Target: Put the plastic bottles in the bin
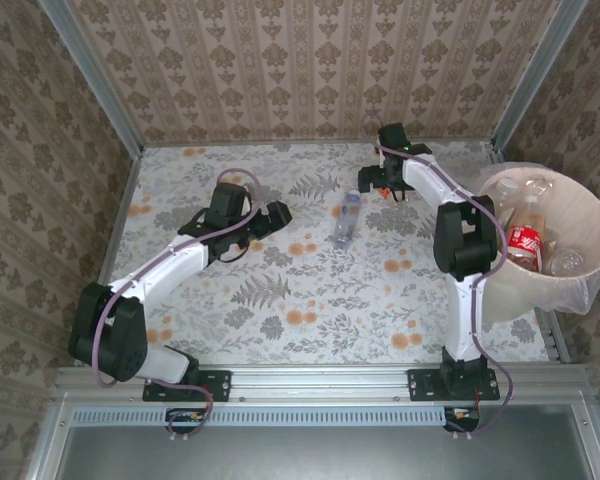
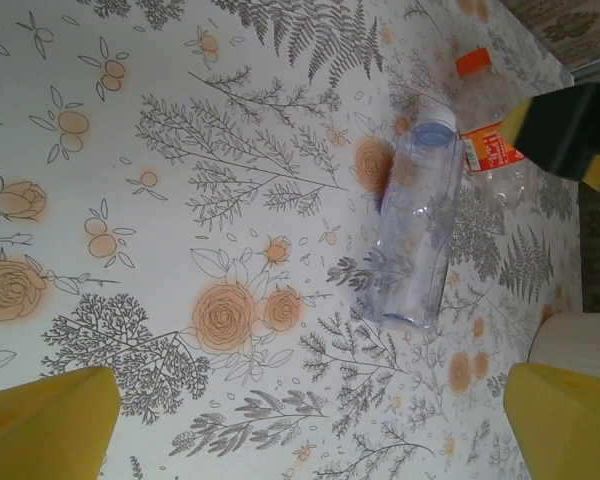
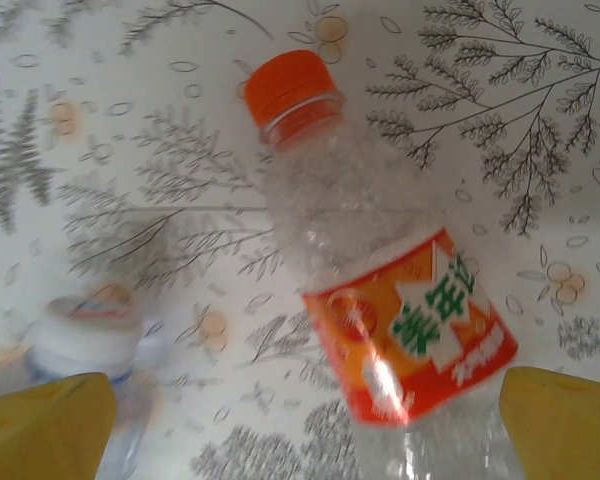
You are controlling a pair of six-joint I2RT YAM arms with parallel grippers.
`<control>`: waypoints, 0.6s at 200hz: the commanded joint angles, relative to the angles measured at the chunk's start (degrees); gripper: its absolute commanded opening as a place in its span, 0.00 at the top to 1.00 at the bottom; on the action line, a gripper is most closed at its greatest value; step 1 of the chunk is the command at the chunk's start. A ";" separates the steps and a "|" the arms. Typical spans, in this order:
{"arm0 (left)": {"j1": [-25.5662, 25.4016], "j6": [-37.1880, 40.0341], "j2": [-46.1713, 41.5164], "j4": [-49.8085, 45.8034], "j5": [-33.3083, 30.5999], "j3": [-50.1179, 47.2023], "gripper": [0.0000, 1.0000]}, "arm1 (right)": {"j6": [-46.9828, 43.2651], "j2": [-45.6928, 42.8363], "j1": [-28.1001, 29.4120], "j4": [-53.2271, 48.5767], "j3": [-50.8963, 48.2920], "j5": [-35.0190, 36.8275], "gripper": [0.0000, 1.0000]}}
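The bottle lies slanted between the open fingers, so I will next turn my right gripper to line up and lower it onto the orange label of the bottle [image 1: 384,192] [image 3: 410,328].
A clear bottle [image 1: 346,220] with a pale cap lies on the floral table, a little right of my open left gripper [image 1: 280,213]. In the left wrist view this bottle [image 2: 415,230] lies ahead, beyond the yellow fingertips [image 2: 50,420] and apart from them. My right gripper [image 1: 378,185] hangs open over an orange-capped, orange-labelled bottle [image 3: 380,260]. That bottle lies between the spread yellow fingers [image 3: 565,420], closer to the right one. The pale pink bin [image 1: 520,295] stands at the right and holds several bottles [image 1: 523,243].
The orange-capped bottle [image 2: 485,110] and the clear bottle's cap [image 3: 80,325] lie close together. Patterned walls and metal rails close in the table at the back and sides. The bin's wall [image 2: 580,345] rises well to the right of the clear bottle.
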 commanded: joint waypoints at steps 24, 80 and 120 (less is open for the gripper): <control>0.66 1.30 -2.14 0.53 -1.11 -0.48 0.00 | -2.52 11.11 -0.03 -10.31 14.61 7.29 0.00; 0.78 0.95 -3.96 1.06 -1.39 -1.57 0.00 | -0.33 16.25 -0.02 -14.41 20.09 5.06 0.19; 0.83 1.32 -5.32 1.23 -1.45 -3.05 0.00 | 0.90 9.72 -0.03 -9.19 11.60 3.73 0.35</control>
